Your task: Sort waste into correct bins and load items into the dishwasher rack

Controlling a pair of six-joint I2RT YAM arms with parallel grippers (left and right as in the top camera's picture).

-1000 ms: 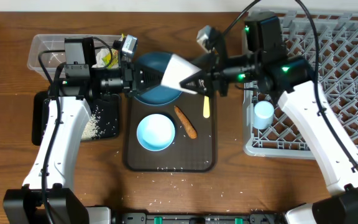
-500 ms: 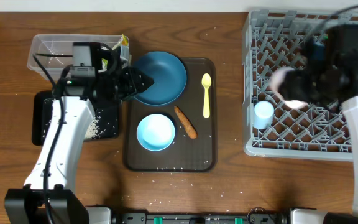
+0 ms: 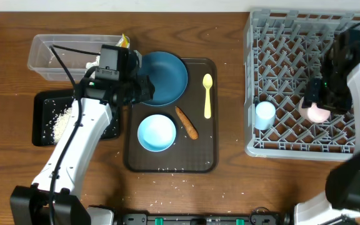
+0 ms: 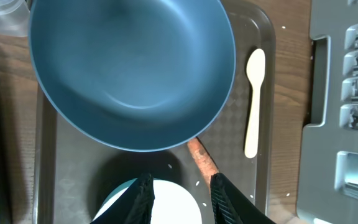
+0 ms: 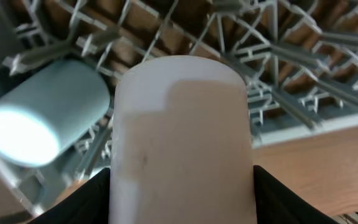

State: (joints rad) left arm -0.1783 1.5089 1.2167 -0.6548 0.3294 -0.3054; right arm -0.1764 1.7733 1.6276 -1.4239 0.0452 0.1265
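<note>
The pale pink cup goes down toward the rack (image 3: 292, 56) slots beside the small blue cup next. My right gripper releases it there, as those slots lie below the gripper.
My right gripper (image 3: 320, 105) is shut on the pale pink cup (image 3: 319, 114), holding it low over the front of the grey dishwasher rack (image 3: 292, 56). In the right wrist view the pink cup (image 5: 182, 124) fills the gap between the black fingers (image 5: 278, 199). The small blue cup (image 3: 265, 115) lies in the rack just left of it. My left gripper (image 4: 180, 196) is open and empty above the left edge of the dark-blue plate. The dark-blue plate (image 3: 164, 78), the yellow spoon (image 3: 207, 95) and the bowl (image 3: 157, 132) sit on the brown tray (image 3: 208, 159).
The clear tub (image 3: 61, 53) stands at the back left with a yellow-green wrapper (image 3: 124, 42) at its right end. In front of it, the black tray (image 3: 42, 134) holds white rice. Loose rice grains lie on the table near the front edge (image 3: 174, 184).
The right arm has swung from above the brown tray out to the rack, carrying the pink cup down to its front part. The left gripper has shifted slightly right, toward the plate and bowl.
</note>
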